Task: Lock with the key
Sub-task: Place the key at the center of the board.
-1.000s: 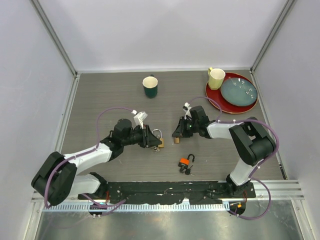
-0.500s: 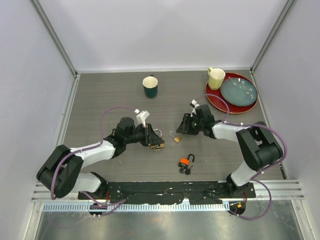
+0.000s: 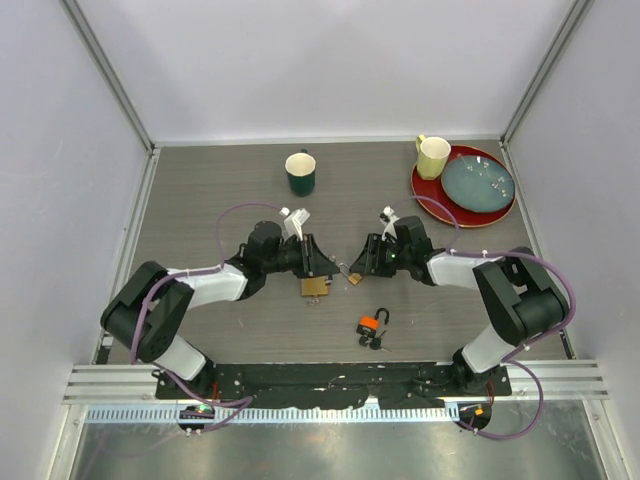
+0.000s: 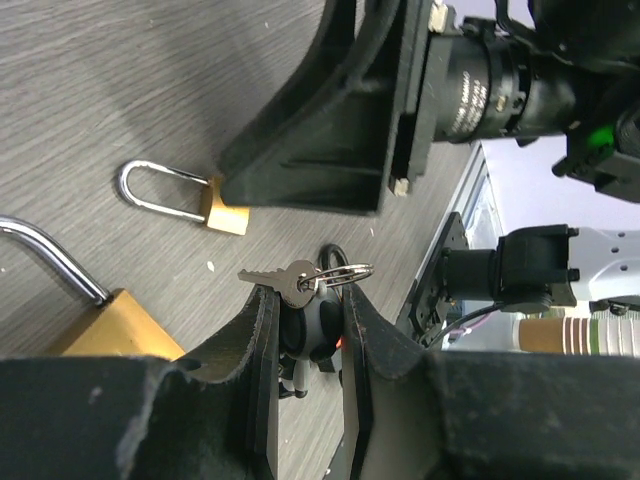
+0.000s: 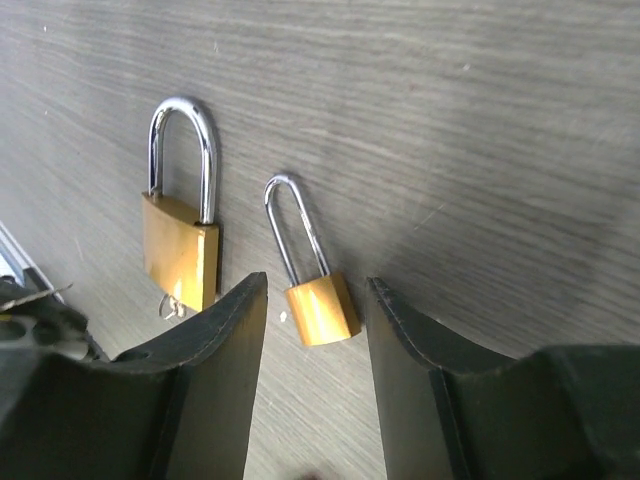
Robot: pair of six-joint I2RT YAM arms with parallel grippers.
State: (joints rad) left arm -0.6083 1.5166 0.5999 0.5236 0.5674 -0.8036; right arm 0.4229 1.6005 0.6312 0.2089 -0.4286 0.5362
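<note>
A bare gap shows between the small padlock and the larger padlock, so my left gripper should go down and toward the small padlock, onto the table beside it.
A small brass padlock (image 3: pixel 352 277) with a long closed shackle lies on the table between my two grippers. My left gripper (image 3: pixel 330 266) is shut on a silver key (image 4: pixel 290 282) with a ring, held at the fingertips well above the table, its blade pointing toward the small padlock (image 4: pixel 226 214). My right gripper (image 3: pixel 363 267) is open, its fingers standing either side of the small padlock's body (image 5: pixel 320 310) without touching it. A larger brass padlock (image 3: pixel 315 287) lies flat beside it, shackle closed, and also shows in the right wrist view (image 5: pixel 180 250).
An orange padlock with black keys (image 3: pixel 371 325) lies nearer the arm bases. A green mug (image 3: pixel 300 173) stands at the back middle. A yellow mug (image 3: pixel 432 157) and a teal plate (image 3: pixel 478 180) sit on a red tray (image 3: pixel 424 190) at the back right.
My left gripper has moved right, away from the larger padlock, which now lies on the table, and faces the small padlock. My right gripper drew back, then came down around the small padlock.
</note>
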